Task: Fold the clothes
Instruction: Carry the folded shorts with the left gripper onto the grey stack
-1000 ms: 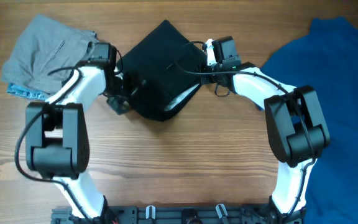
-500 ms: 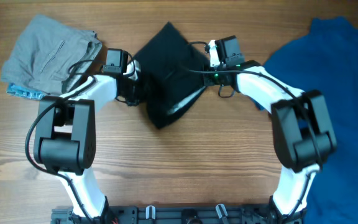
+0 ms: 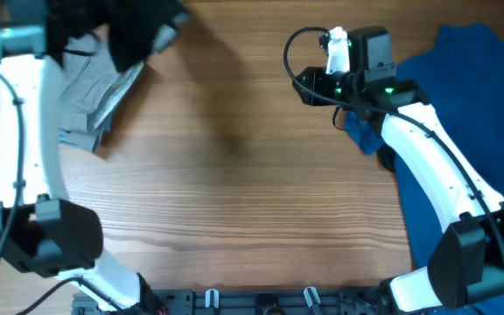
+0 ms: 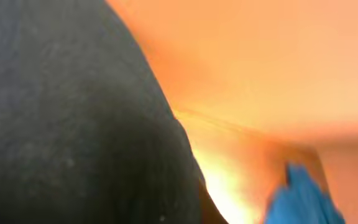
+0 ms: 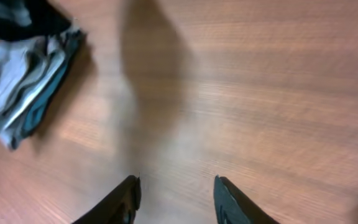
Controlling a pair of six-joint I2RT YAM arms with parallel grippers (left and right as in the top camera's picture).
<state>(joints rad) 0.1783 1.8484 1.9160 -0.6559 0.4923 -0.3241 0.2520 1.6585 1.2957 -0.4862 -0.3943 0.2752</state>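
My left gripper will lower and pull back to release the shorts on top of the grey garment (image 3: pixel 94 96), which lies below it, nearer my base.
The black shorts (image 3: pixel 143 31) hang as a blurred dark bundle at the far left, above the grey garment (image 3: pixel 94 96). My left gripper (image 3: pixel 86 26) is raised there and shut on the shorts. In the left wrist view the black shorts (image 4: pixel 67 118) fill the left half and hide the fingers. My right gripper (image 3: pixel 299 86) hovers over bare wood near the blue T-shirt (image 3: pixel 471 114). The right gripper (image 5: pixel 176 180) is open with nothing between its fingers. The right wrist view also shows the grey garment (image 5: pixel 23 81) at upper left.
The wooden table (image 3: pixel 234 192) lies under both arms. The blue T-shirt covers the right side, down to the near right corner. A strip of blue cloth (image 4: pixel 303 199) shows at the lower right of the left wrist view.
My left gripper has closed on the black shorts and swung them from the table's middle up to the far left over the grey garment. My right gripper has pulled back to the right.
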